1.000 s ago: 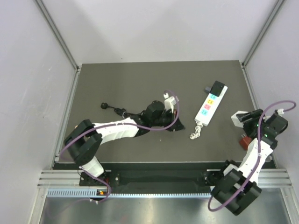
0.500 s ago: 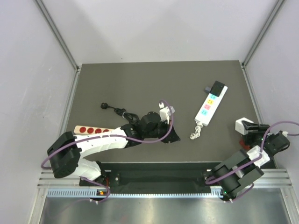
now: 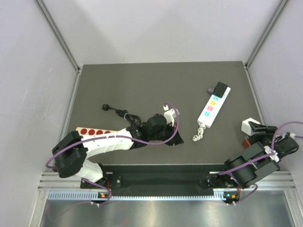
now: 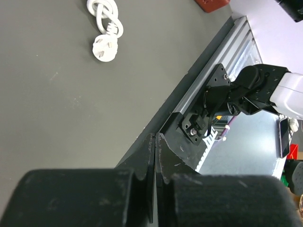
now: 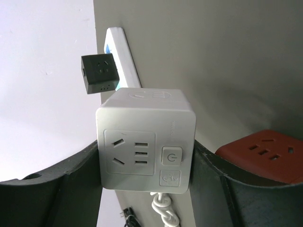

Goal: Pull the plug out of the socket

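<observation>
Next I need to move my right gripper outward and down to release the white cube on the bare tabletop beyond the red cube block, which takes the spot below.
The socket (image 3: 214, 106), a long white strip with coloured outlet faces, lies on the right half of the dark table. A black plug (image 3: 219, 88) sits in its far end. In the right wrist view the same plug (image 5: 98, 73) stands out from the strip (image 5: 120, 49). My right gripper (image 3: 251, 126) is to the right of the strip and shut on a white cube outlet block (image 5: 147, 142). My left gripper (image 3: 174, 138) is shut and empty, well above the table left of the strip's short white cord (image 3: 199, 132). In the left wrist view its jaws (image 4: 155, 142) meet.
A red cube block (image 3: 247, 142) lies by the table's right edge, under my right gripper. A beige strip with red spots (image 3: 92, 132) lies at the near left beside my left arm. A black cord with a plug (image 3: 116, 111) lies left of centre.
My right arm has drawn back toward the near right corner with the white cube block. My left arm has swung its elbow left, uncovering the beige strip; its gripper has shifted little.
</observation>
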Tool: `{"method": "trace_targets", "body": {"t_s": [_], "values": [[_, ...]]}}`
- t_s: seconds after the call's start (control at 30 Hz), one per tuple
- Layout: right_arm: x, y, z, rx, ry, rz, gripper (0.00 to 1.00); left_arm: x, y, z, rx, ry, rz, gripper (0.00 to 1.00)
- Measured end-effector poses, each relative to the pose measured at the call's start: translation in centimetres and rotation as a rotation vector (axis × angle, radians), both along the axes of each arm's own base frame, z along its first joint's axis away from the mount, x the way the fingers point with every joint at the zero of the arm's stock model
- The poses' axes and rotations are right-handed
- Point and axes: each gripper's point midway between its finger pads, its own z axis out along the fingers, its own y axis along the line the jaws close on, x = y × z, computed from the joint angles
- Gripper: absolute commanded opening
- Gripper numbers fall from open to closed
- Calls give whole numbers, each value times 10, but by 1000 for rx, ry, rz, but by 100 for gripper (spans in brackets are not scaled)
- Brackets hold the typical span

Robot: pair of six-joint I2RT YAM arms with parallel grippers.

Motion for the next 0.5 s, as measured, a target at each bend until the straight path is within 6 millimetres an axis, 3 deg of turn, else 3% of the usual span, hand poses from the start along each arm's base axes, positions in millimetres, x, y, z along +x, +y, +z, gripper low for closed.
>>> {"method": "trace_targets", "body": {"t_s": [0.3,0.5], "values": [[-2,-6,0,-54,23,-14,17,0,-5,-1,3,5,-9,0],[-3,-8,-1,-70,36,-13,22,-1,-6,-6,12,15,-17,0]]}}
